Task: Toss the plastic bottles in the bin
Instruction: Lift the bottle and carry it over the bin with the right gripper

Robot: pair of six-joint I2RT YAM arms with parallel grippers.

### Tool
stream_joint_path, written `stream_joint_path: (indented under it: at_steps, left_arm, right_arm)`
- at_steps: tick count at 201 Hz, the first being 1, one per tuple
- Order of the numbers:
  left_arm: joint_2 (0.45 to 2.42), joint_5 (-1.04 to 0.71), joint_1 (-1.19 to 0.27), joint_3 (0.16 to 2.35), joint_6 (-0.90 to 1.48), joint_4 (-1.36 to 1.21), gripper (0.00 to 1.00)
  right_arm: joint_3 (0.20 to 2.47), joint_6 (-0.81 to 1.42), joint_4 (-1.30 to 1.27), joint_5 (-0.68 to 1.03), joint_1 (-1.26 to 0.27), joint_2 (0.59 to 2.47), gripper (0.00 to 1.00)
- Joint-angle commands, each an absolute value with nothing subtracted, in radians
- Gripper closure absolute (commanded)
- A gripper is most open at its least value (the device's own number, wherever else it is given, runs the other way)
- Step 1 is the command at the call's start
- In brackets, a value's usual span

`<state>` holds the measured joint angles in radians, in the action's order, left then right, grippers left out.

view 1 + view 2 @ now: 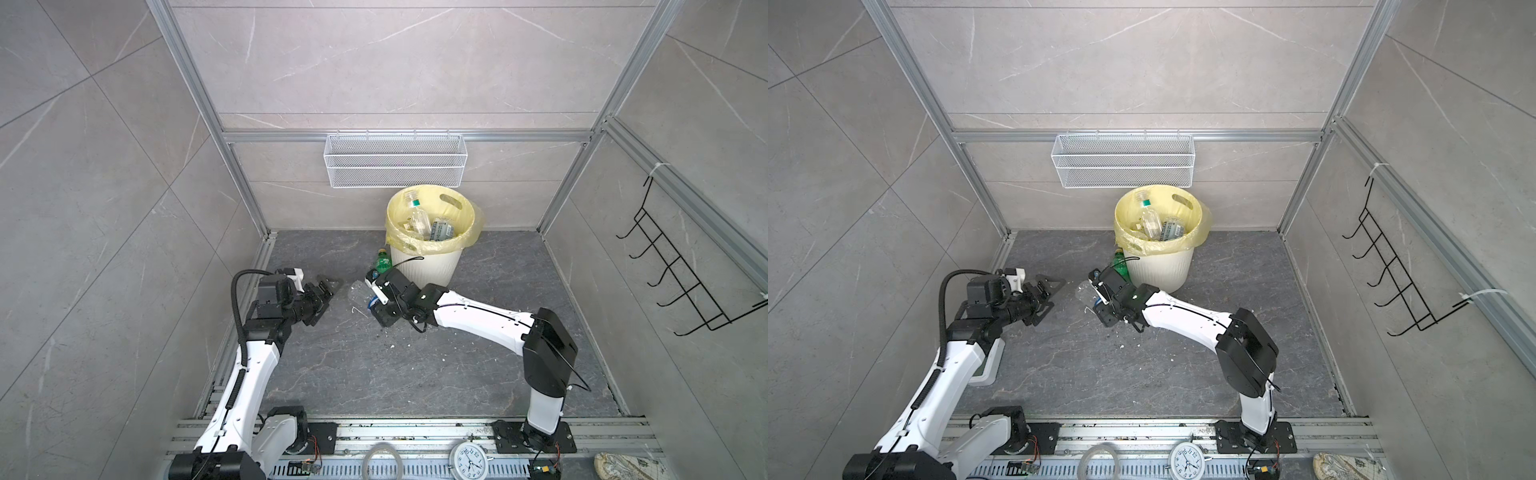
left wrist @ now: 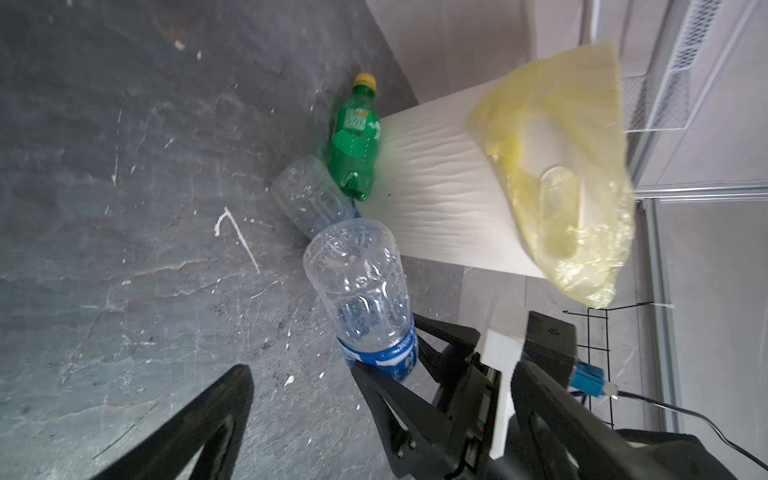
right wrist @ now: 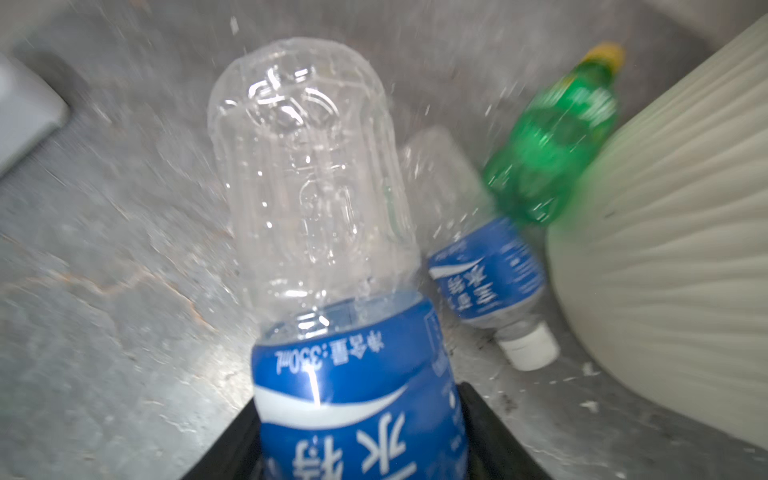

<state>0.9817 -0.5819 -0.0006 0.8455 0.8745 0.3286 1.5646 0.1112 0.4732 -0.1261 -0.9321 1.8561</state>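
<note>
The bin's rim is higher, so my right gripper will next go up and swing outward over the opening of the yellow bag to release the bottle.
My right gripper is shut on the blue label of a clear plastic bottle, whose base points away from the jaws. Both top views show this held bottle just left of the bin. A second clear bottle with a white cap and a green bottle with a yellow cap lie on the floor against the cream ribbed bin wall. Several bottles lie inside the yellow bag. My left gripper stands open and empty, close to the held bottle.
A white wire mesh basket hangs on the back wall above the bin. A black hook rack sticks out from the right wall. A clock lies on the front rail. White specks dot the dark floor.
</note>
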Motion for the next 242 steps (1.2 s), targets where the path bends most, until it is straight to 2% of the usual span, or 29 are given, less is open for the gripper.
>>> stream_joint_path:
  at_steps: [1, 55, 113, 148, 179, 194, 214, 230, 242]
  left_arm:
    - [0.947, -0.613, 0.004, 0.951, 0.839, 0.301, 0.0]
    - [0.977, -0.629, -0.014, 1.061, 0.888, 0.197, 0.0]
    - [1.118, -0.572, -0.233, 1.265, 0.803, 0.173, 0.0]
    - [1.195, -0.499, -0.361, 1.359, 0.716, 0.186, 0.0]
    - [1.249, -0.484, -0.396, 1.366, 0.712, 0.195, 0.0]
    - [1.272, -0.509, -0.396, 1.362, 0.711, 0.201, 0.0]
    - [1.276, -0.51, -0.396, 1.345, 0.708, 0.215, 0.0]
    - [1.278, -0.501, -0.396, 1.33, 0.707, 0.223, 0.0]
    - [1.285, -0.499, -0.396, 1.325, 0.709, 0.227, 0.0]
  right_arm:
    - [1.683, 0.099, 0.571, -0.184, -0.939, 1.778, 0.49]
    - [1.993, 0.026, 0.702, -0.355, -0.936, 1.733, 0.49]
    - [2.262, -0.057, 0.716, -0.53, -0.884, 1.726, 0.49]
    - [2.261, -0.002, 0.626, -0.546, -0.77, 1.707, 0.48]
    - [2.393, 0.099, 0.747, -0.479, -0.608, 1.879, 0.47]
    - [2.522, 0.125, 0.857, -0.491, -0.568, 2.006, 0.39]
    - [2.681, 0.15, 0.977, -0.502, -0.56, 2.11, 0.14]
    - [2.675, 0.159, 0.974, -0.486, -0.56, 2.104, 0.04]
    - [2.627, 0.159, 0.941, -0.479, -0.56, 2.073, 0.0]
